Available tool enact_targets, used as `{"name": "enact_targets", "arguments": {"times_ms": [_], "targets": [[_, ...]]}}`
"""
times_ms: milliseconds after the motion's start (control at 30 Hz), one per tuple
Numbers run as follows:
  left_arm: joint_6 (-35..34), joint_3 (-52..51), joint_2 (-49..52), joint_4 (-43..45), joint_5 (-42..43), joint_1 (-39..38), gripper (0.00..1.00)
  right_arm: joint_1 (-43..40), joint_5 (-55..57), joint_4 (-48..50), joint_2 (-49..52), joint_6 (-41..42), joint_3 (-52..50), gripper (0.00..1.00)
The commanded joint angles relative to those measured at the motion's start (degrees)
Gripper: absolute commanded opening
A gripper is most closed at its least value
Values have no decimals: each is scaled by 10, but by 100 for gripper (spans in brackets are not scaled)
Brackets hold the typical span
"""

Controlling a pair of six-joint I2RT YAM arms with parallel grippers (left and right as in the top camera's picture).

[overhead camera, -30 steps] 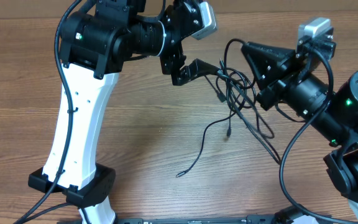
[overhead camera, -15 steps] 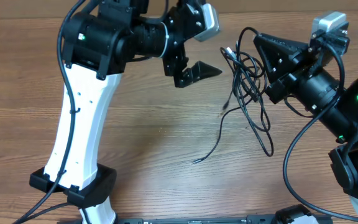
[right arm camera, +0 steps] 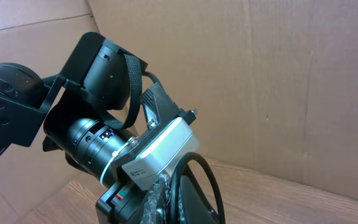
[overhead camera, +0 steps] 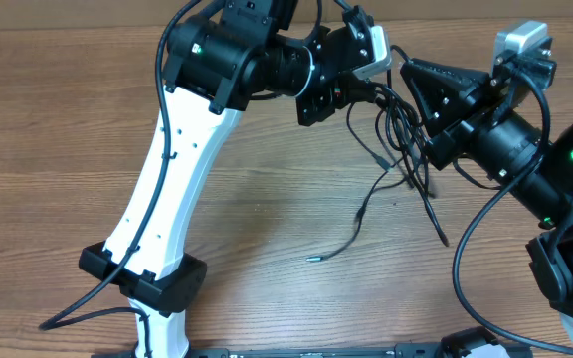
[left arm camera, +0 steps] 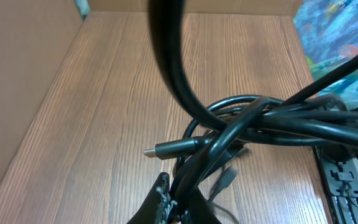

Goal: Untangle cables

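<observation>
My left gripper is pinching the tangle too, so my right gripper next needs to pull away from it, toward the right in the overhead view, and release the cables [overhead camera: 406, 107] [right arm camera: 178, 202].
The cables [overhead camera: 398, 134] are thin black cords in a tangle lifted off the table between my two grippers. Loose strands hang down from it; one ends in a silver tip [overhead camera: 312, 258] near the table's middle. My left gripper [overhead camera: 374, 91] is shut on the tangle's left side. In the left wrist view its fingertips [left arm camera: 164, 194] pinch a black strand, with a silver plug [left arm camera: 168, 149] and the knotted bundle [left arm camera: 272, 121] just beyond. From the right, my right gripper [overhead camera: 410, 68] is shut on the cables too, and a cable loop [right arm camera: 194, 177] rises out of its jaws.
The wooden table [overhead camera: 267, 189] runs under both arms. The left arm's white link [overhead camera: 172, 169] slants across the left half, and its wrist camera [right arm camera: 157, 155] sits close in front of the right gripper. A cardboard wall [right arm camera: 278, 74] stands behind the table.
My left arm has swung right to the tangle and its gripper, open before, has shut on the cables. The right gripper has kept its hold, and the hanging strands have shifted a little.
</observation>
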Motion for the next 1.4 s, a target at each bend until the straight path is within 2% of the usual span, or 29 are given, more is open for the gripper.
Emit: {"name": "enact_targets", "arguments": {"times_ms": [0,200,333,533,700,867,1000,1167,1200,1267,1333,1367], "targets": [[-28,2,-28,2,-25,20,4,-1,0,5,-3,5,19,4],[-96,2,-107,-2,-44,92,4,-1,58,-12,-1,6,19,4],[-137,2,-161,-33,-86,168,4,-28,92,-13,7,16,19,4],[-143,2,-217,-102,-95,275,4,-155,75,-12,26,43,19,4],[-149,2,-254,-133,-95,337,4,-302,29,-12,37,45,19,4],[-152,2,-274,-138,-95,355,4,-412,-13,-2,38,43,19,4],[-158,2,-276,-137,-95,355,4,-460,-23,3,42,43,19,4],[-172,2,-267,-119,-41,355,4,-420,-122,-23,42,43,19,4],[-176,2,-262,-111,-31,355,4,-401,-140,-26,42,43,19,6],[-194,2,-251,-94,-29,355,4,-358,-168,-33,42,39,19,21],[-217,2,-236,-73,-29,355,4,-312,-187,-49,42,22,19,52],[-232,2,-229,-64,-29,355,4,-287,-192,-59,42,8,19,63]]}}
